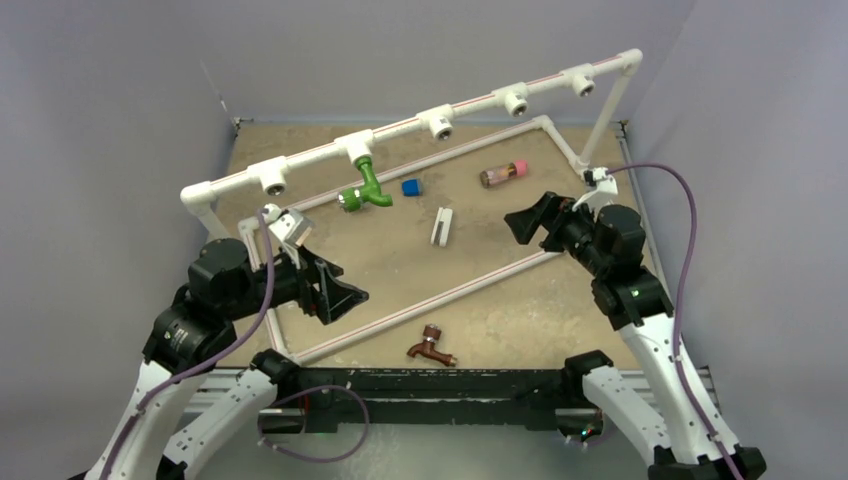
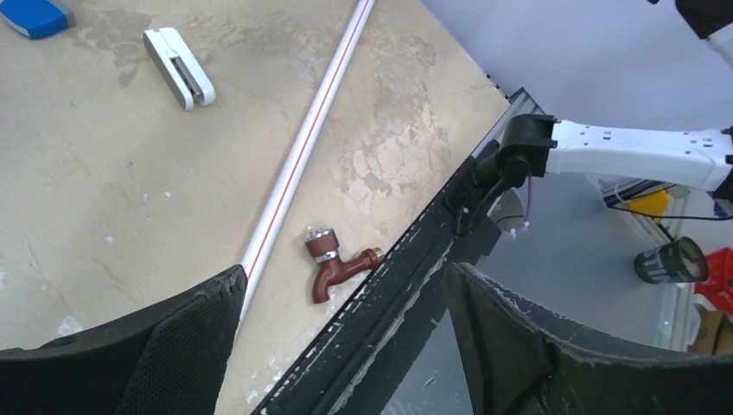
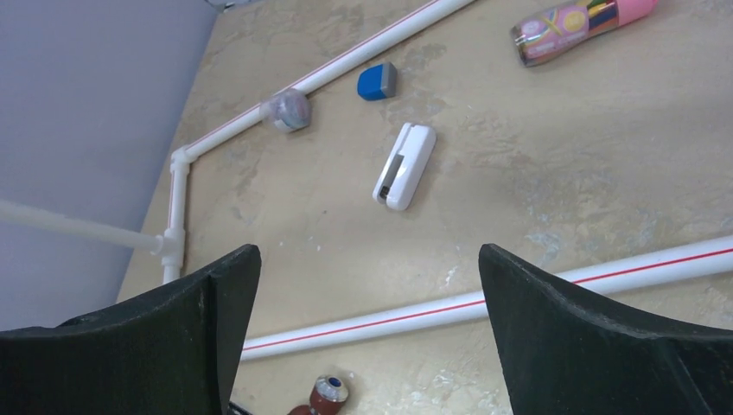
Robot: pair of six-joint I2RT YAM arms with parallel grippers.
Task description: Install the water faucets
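The brown faucet's knob [image 1: 432,332] [image 3: 329,391] sits below my right gripper, clear of the table's front edge. My right gripper will move down, back and to the left in the top view onto it next.
The bright green water faucet [image 1: 362,190] hangs from a white tee fitting [image 1: 357,147] on the raised pipe, its spout high above the table. The dark reddish-brown water faucet [image 1: 431,346] lies on the table near the front edge, outside the low pipe frame. It also shows in the left wrist view [image 2: 333,264] and at the bottom of the right wrist view [image 3: 327,396]. My left gripper [image 1: 340,295] [image 2: 344,281] hovers open above and left of it, holding nothing. At the right my right gripper [image 1: 525,222] [image 3: 367,255] is open and empty, above the table.
The raised white pipe [image 1: 470,105] carries several tee fittings. A low pipe frame [image 1: 440,297] lies on the table. Inside it are a blue block [image 1: 411,187], a white clip [image 1: 441,225] and a brownish cylinder with a pink cap [image 1: 503,174]. The table's black front edge [image 2: 406,285] is close to the brown faucet.
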